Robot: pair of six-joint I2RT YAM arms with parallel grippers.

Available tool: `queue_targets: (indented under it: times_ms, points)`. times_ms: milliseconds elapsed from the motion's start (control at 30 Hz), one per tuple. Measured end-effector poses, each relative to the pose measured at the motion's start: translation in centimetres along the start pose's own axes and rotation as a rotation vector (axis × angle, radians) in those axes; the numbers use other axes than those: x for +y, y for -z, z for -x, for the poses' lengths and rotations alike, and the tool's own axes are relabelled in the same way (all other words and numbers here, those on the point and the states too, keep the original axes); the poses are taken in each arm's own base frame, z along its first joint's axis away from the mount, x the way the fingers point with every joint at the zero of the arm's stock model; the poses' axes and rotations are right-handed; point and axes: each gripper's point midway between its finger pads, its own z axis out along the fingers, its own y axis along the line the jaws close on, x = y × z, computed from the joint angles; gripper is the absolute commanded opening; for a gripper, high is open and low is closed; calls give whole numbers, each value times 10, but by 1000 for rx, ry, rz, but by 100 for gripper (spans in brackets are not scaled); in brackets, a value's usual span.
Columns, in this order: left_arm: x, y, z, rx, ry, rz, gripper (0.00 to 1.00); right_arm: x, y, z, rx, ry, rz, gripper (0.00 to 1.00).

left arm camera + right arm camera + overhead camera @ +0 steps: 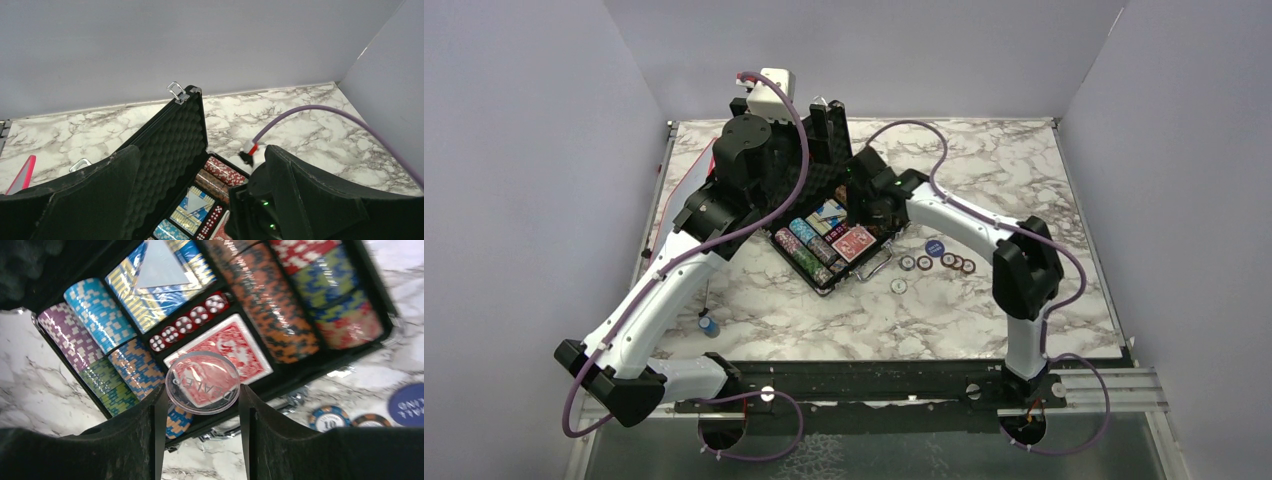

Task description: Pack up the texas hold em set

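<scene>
The red-backed cards lie below the robot's right gripper, so it should lower the dealer button (202, 382) onto their flat, uncovered top inside the tray and let go of it there.
The black briefcase (827, 135) lies open mid-table with its foam lid (170, 145) upright. Its tray holds rows of multicoloured chips (100, 315), red dice (187, 325) and red-backed cards (235, 337). My right gripper (202, 390) hovers over the tray's near edge, shut on a clear round dealer button (202, 382) held between its fingertips. It also shows in the top view (864, 205). My left gripper (200, 200) is open wide, raised high and clear of the lid, holding nothing. It also shows in the top view (794, 160).
Loose chips (924, 262) and a blue disc (935, 247) lie on the marble right of the case, and a small white disc (898, 286) lies nearer. A blue-tipped tool (709, 323) lies front left. A red-edged white board (699, 190) stands behind my left arm.
</scene>
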Motion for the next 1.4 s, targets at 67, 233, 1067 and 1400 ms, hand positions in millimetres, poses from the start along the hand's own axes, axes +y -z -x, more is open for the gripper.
queue_targets:
  times_ms: [67, 233, 1067, 1400]
  points:
    - [0, 1, 1, -2, 1, 2, 99, 12, -11, -9, 25, 42, 11, 43]
    - [1, 2, 3, -7, 3, 4, 99, 19, -32, -31, 99, 102, 1, 47]
    - [2, 3, 4, -10, 3, 7, 99, -60, 1, -12, 70, -94, -146, 65]
    - [2, 3, 4, -10, 3, 7, 99, -184, 16, -14, 50, -343, -349, 69]
